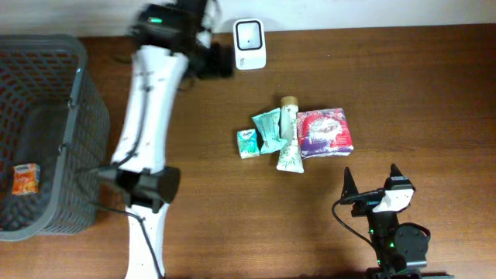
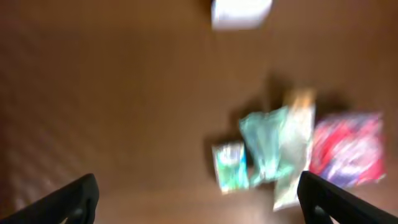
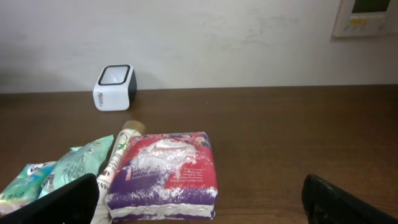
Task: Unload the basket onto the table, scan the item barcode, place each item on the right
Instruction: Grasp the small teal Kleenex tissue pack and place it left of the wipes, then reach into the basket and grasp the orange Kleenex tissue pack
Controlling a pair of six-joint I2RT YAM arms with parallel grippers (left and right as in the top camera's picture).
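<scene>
My left gripper is still over the table, well away from the orange packet (image 1: 25, 179), which lies alone in the basket. Next it needs to swing to the left in the overhead view and go down onto the packet.
Small packaged items lie clustered mid-table: a teal box (image 1: 248, 143), a teal pouch (image 1: 269, 128), a pale tube (image 1: 288, 136) and a red-and-purple pack (image 1: 324, 132). The white barcode scanner (image 1: 249, 44) stands at the table's far edge. My left gripper (image 1: 211, 60) hovers, blurred, just left of the scanner. In the left wrist view the left gripper (image 2: 199, 202) is open and empty above bare wood, and the cluster (image 2: 273, 149) appears smeared. My right gripper (image 1: 370, 184) is open near the front edge. Its jaws (image 3: 202, 202) face the red-and-purple pack (image 3: 165, 177) with nothing between them.
A dark mesh basket (image 1: 77, 101) fills the left end of the table, with an orange packet (image 1: 25, 178) inside it. The left arm's white links (image 1: 151, 116) stretch from the front edge to the back between the basket and the cluster.
</scene>
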